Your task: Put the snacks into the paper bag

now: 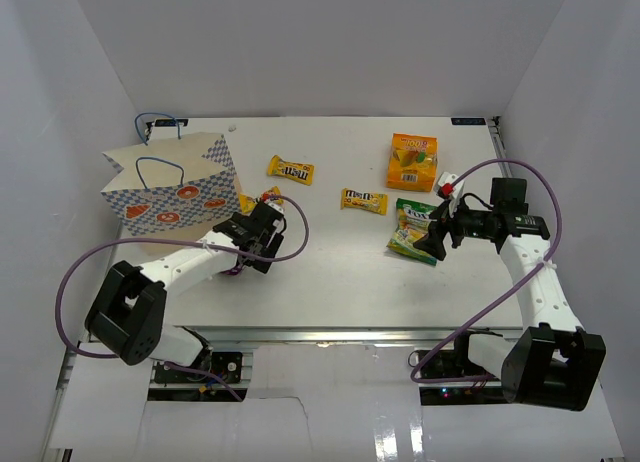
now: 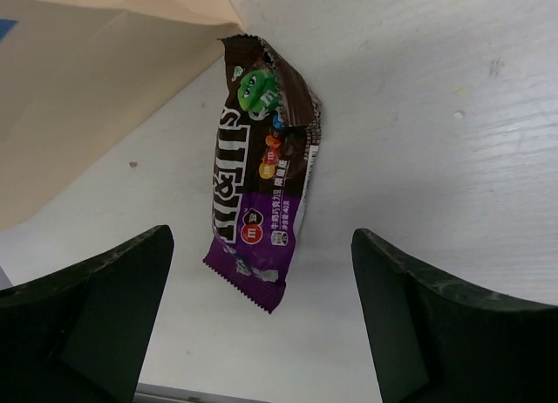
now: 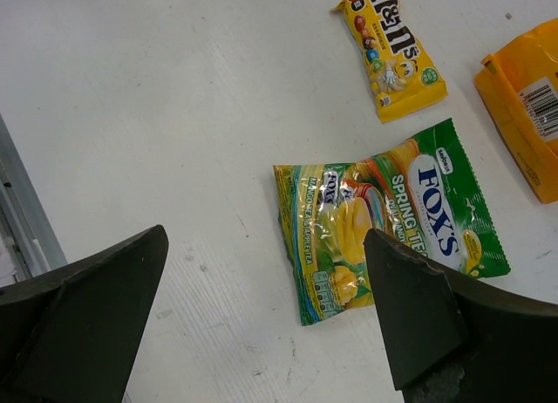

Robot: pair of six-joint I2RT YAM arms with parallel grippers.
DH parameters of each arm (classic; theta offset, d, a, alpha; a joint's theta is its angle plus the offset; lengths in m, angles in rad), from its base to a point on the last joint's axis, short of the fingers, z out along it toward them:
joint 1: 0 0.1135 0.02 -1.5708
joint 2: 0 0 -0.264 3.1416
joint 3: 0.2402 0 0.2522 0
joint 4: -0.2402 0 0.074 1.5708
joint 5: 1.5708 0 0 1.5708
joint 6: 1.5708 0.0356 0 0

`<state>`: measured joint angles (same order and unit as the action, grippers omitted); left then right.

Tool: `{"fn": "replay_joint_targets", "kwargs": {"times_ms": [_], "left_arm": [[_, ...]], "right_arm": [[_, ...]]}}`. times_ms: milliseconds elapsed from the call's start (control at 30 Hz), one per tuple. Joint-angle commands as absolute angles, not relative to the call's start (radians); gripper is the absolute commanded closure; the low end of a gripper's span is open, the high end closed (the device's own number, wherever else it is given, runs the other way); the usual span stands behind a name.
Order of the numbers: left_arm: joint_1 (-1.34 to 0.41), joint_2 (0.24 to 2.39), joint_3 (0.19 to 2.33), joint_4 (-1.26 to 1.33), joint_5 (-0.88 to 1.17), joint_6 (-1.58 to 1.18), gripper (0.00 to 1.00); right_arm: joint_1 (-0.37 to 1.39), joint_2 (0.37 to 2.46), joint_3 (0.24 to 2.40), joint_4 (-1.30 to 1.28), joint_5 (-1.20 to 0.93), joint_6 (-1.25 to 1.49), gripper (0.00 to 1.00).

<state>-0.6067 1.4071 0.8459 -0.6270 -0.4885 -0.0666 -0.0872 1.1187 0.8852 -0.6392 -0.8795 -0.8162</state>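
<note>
The robot's left gripper will next move down toward the table and close across the purple bar's middle (image 2: 261, 185), because its open fingers are already on either side of the bar's long sides.
The paper bag (image 1: 170, 187) stands at the far left; its tan side (image 2: 87, 89) fills the upper left of the left wrist view. My left gripper (image 1: 262, 227) is open and empty just right of the bag, over the purple bar (image 2: 261, 202), which lies on the table between its fingers (image 2: 260, 237). My right gripper (image 1: 440, 237) is open and empty, with the green-yellow pouch (image 3: 392, 215) lying by its right finger (image 3: 266, 237). Two yellow packets (image 1: 290, 169) (image 1: 364, 201) lie mid-table. A third (image 1: 268, 195) peeks out beside the bag. The orange pouch (image 1: 414, 162) lies far right.
White walls close in the table at the back and on both sides. The bag's blue cord handles (image 1: 158, 120) stand up at the back left. A metal rail (image 1: 330, 334) runs along the table's near edge. A small white and red piece (image 1: 450, 185) sits on the right arm's gripper.
</note>
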Motion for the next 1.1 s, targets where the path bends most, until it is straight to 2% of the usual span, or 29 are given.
{"fn": "replay_joint_targets", "kwargs": {"times_ms": [0, 300, 500, 600, 667, 700, 733, 767, 933, 1067], "left_arm": [[-0.549, 1.384, 0.798, -0.519, -0.396, 0.099, 0.07], [-0.454, 1.433, 0.747, -0.428, -0.171, 0.242, 0.16], [-0.411, 1.431, 0.707, -0.420, -0.107, 0.285, 0.21], [-0.403, 1.424, 0.693, -0.422, -0.091, 0.295, 0.28], [-0.403, 1.422, 0.692, -0.423, -0.075, 0.296, 0.37], [-0.403, 1.420, 0.695, -0.423, -0.068, 0.295, 0.44], [-0.403, 1.417, 0.695, -0.423, -0.054, 0.291, 0.58], [-0.403, 1.416, 0.696, -0.423, -0.048, 0.285, 0.63], [-0.411, 1.355, 0.715, -0.428, -0.002, 0.267, 0.72], [-0.463, 1.247, 0.773, -0.442, 0.121, 0.230, 0.76]], "right_arm": [[-0.098, 1.121, 0.900, -0.612, -0.916, -0.822, 0.00], [-0.103, 1.131, 0.896, -0.606, -0.923, -0.813, 0.00], [-0.107, 1.126, 0.888, -0.606, -0.922, -0.808, 0.00], [-0.110, 1.121, 0.888, -0.606, -0.920, -0.807, 0.00], [-0.112, 1.120, 0.888, -0.606, -0.922, -0.805, 0.00], [-0.112, 1.118, 0.887, -0.607, -0.920, -0.807, 0.00], [-0.112, 1.117, 0.888, -0.606, -0.922, -0.805, 0.00], [-0.112, 1.117, 0.887, -0.607, -0.922, -0.807, 0.00], [-0.114, 1.114, 0.885, -0.607, -0.928, -0.805, 0.00], [-0.114, 1.112, 0.888, -0.607, -0.933, -0.802, 0.00]]}}
